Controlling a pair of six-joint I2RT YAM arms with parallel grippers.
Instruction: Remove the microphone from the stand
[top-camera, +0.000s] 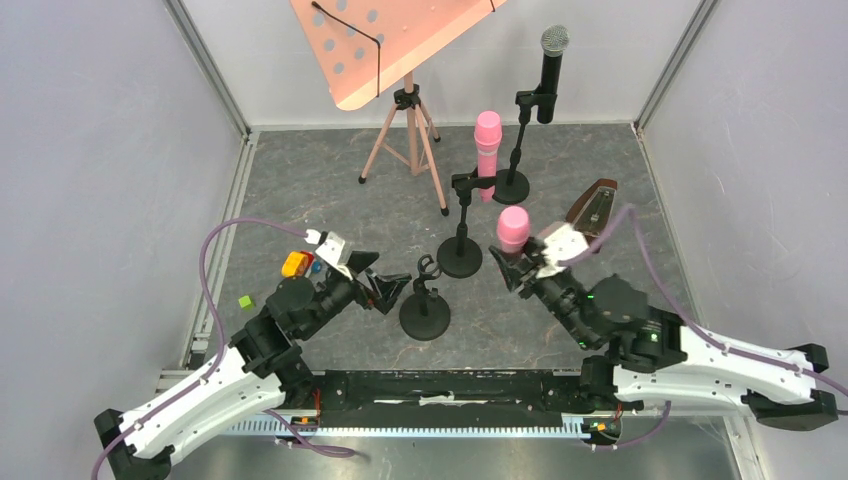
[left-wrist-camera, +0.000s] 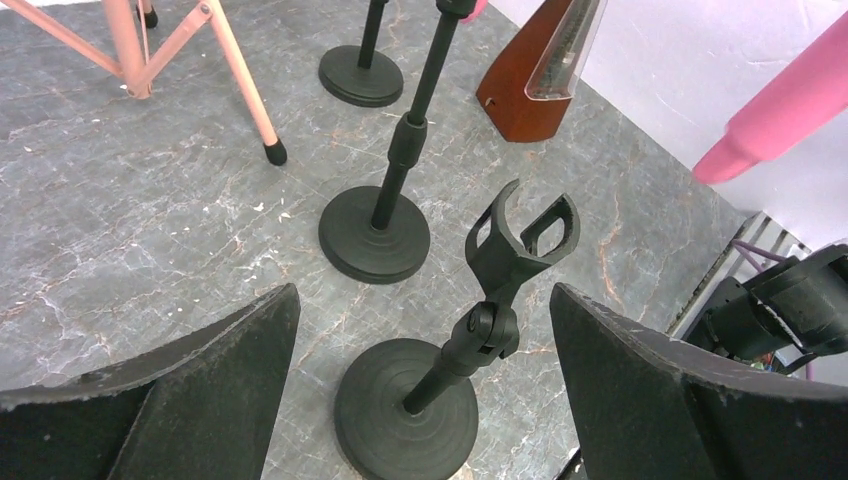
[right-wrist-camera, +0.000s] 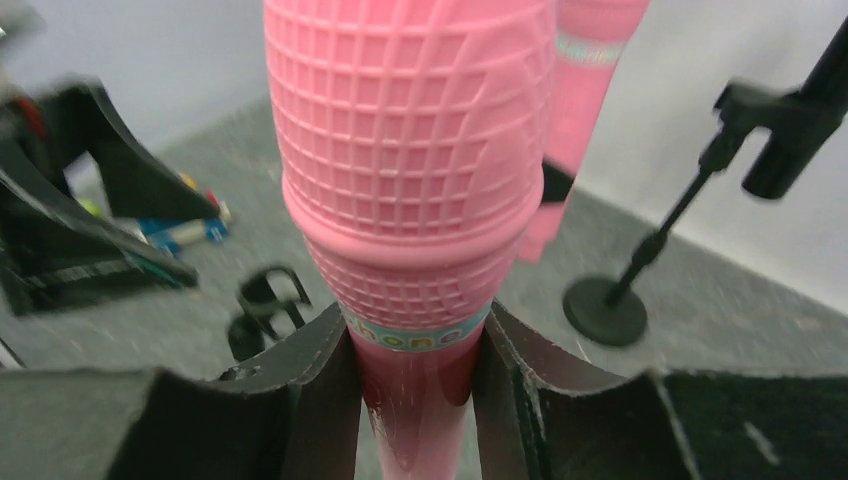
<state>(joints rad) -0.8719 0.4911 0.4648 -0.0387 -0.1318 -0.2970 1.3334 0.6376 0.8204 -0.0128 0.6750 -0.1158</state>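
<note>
The microphone needs to go flat on the bare floor by the metronome, the clear spot below my right gripper. My right gripper needs to tilt downward and lower next to release it there.
My right gripper (top-camera: 516, 266) is shut on the handle of a pink microphone (top-camera: 513, 228), which it holds upright in the air, apart from any stand. In the right wrist view the fingers (right-wrist-camera: 325, 380) press the microphone (right-wrist-camera: 410, 170) from both sides just below its grille. A short black stand (top-camera: 425, 305) with an empty clip (top-camera: 428, 267) is on the floor between the arms. My left gripper (top-camera: 392, 290) is open beside it; its wide jaws flank the stand (left-wrist-camera: 480, 330) without touching, and the clip (left-wrist-camera: 520, 235) holds nothing.
Behind are a second pink microphone (top-camera: 487, 140) clipped in a stand (top-camera: 460, 255) and a black microphone (top-camera: 550, 70) in another stand (top-camera: 512, 187). A brown metronome (top-camera: 592, 208) is right, a pink music stand (top-camera: 400, 60) at the back, and small coloured items (top-camera: 297, 264) lie left.
</note>
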